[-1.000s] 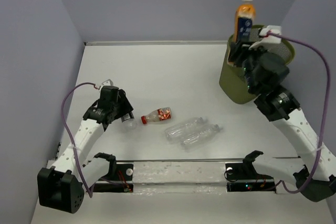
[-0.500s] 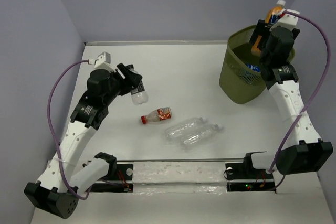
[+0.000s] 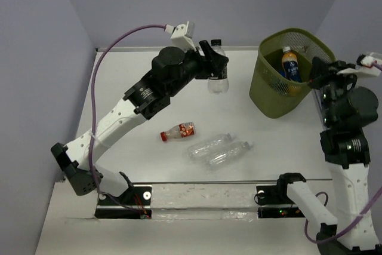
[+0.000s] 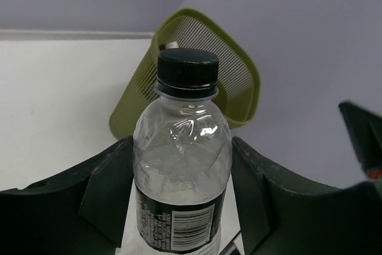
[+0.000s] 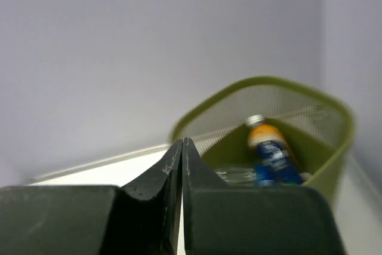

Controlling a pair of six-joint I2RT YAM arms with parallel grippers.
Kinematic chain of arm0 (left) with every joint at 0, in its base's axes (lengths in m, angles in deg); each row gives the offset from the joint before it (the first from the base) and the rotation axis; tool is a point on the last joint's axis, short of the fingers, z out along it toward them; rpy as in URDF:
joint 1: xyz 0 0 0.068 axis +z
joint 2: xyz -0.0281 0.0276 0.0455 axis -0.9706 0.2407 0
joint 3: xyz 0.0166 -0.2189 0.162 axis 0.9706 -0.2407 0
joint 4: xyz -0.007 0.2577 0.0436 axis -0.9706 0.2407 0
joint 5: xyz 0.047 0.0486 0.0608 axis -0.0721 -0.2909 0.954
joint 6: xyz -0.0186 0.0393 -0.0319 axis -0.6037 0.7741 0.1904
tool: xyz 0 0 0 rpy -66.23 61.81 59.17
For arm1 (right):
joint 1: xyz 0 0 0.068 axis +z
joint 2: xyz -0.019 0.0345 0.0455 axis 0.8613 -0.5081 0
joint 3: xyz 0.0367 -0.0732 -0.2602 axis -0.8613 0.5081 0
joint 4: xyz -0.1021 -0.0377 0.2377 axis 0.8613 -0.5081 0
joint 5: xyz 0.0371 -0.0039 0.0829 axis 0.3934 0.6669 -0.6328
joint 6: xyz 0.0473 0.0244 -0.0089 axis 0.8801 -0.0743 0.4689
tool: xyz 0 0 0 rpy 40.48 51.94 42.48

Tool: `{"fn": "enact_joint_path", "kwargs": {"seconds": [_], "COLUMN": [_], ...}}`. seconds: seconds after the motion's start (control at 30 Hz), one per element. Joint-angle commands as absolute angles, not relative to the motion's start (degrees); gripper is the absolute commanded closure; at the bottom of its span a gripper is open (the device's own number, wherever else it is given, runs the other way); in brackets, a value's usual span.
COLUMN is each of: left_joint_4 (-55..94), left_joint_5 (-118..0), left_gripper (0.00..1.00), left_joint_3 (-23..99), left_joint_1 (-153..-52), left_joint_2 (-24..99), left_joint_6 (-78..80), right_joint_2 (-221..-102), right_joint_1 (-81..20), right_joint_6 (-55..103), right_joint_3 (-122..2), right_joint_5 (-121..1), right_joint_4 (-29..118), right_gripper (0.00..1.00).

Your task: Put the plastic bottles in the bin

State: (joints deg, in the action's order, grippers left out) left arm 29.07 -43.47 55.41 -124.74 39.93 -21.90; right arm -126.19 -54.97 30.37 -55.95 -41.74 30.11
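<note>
I need to move the clear bottle (image 3: 218,80) with my left gripper next, to the right in the top view and across the bin's rim, before I release it inside.
My left gripper (image 3: 216,68) is shut on a clear plastic bottle (image 3: 218,80) with a black cap and dark label, held upright in the air left of the bin (image 3: 270,97). In the left wrist view the bottle (image 4: 182,141) fills the gap between both fingers (image 4: 107,189), with the olive mesh bin (image 4: 242,88) behind it. An orange-filled bottle (image 3: 290,65) lies inside the bin, also seen in the right wrist view (image 5: 270,150). My right gripper (image 3: 324,74) is shut and empty beside the bin's right rim; its fingertips (image 5: 182,147) touch. Three bottles lie on the table: a red-labelled one (image 3: 178,131) and two label-less ones (image 3: 210,145) (image 3: 230,154).
A metal rail (image 3: 203,195) runs along the near table edge between the arm bases. Grey walls close in the left, back and right. The bin (image 5: 334,159) stands in the far right corner.
The right gripper let the orange bottle drop into the bin, shut, and drew back right. The left arm lifted its bottle off the table and carried it far and right toward the bin.
</note>
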Motion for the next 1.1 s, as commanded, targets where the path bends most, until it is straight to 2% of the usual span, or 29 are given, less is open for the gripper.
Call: {"fn": "enact_joint_path", "kwargs": {"seconds": [0.0,0.13,0.37,0.5,0.7,0.77,0.8,0.93,1.0,1.07], "left_joint_4": [22.1,18.7,14.2,5.7,-4.7,-7.8,-8.4,-10.0,-10.2,-10.3], "left_joint_5": [-40.0,-43.6,-51.4,-53.5,-53.3,-52.2,-51.4,-48.5,-48.5,-48.6], "left_gripper": [0.57,0.57,0.56,0.56,0.55,0.49,0.38,0.10,0.01,0.01], "left_joint_3": [68.2,79.1,106.9,109.5,113.6,114.4,114.6,116.1,116.2,115.8], "left_joint_1": [-128.8,-130.5,-130.8,-130.8,-130.7,-130.7,-130.9,-131.3,-131.3,-131.3], "left_joint_2": [48.4,57.6,79.3,85.1,94.3,96.4,98.0,100.7,100.8,100.3], "left_joint_6": [-15.0,-10.6,-7.0,-7.0,-8.7,-9.5,-9.6,-8.0,-7.2,-5.6], "right_joint_2": [-115.7,-105.7,-94.1,-89.0,-88.0,-88.4,-88.6,-90.4,-91.3,-91.7], "right_joint_1": [-55.2,-55.2,-55.2,-55.2,-55.2,-55.2,-55.2,-55.2,-55.2,-55.2], "right_joint_6": [42.0,47.6,46.6,48.8,48.7,47.7,47.4,47.0,47.0,46.9], "right_joint_3": [-43.4,-30.8,-26.0,-23.0,-22.9,-23.6,-23.8,-25.0,-24.8,-24.4], "right_joint_5": [-60.7,-68.1,-66.7,-68.5,-70.7,-71.0,-71.1,-72.9,-73.9,-74.2], "right_joint_4": [30.6,29.1,16.1,15.3,13.5,13.1,12.9,13.7,14.6,15.0], "right_gripper": [1.00,1.00,1.00,1.00,1.00,1.00,1.00,1.00,1.00,1.00]}}
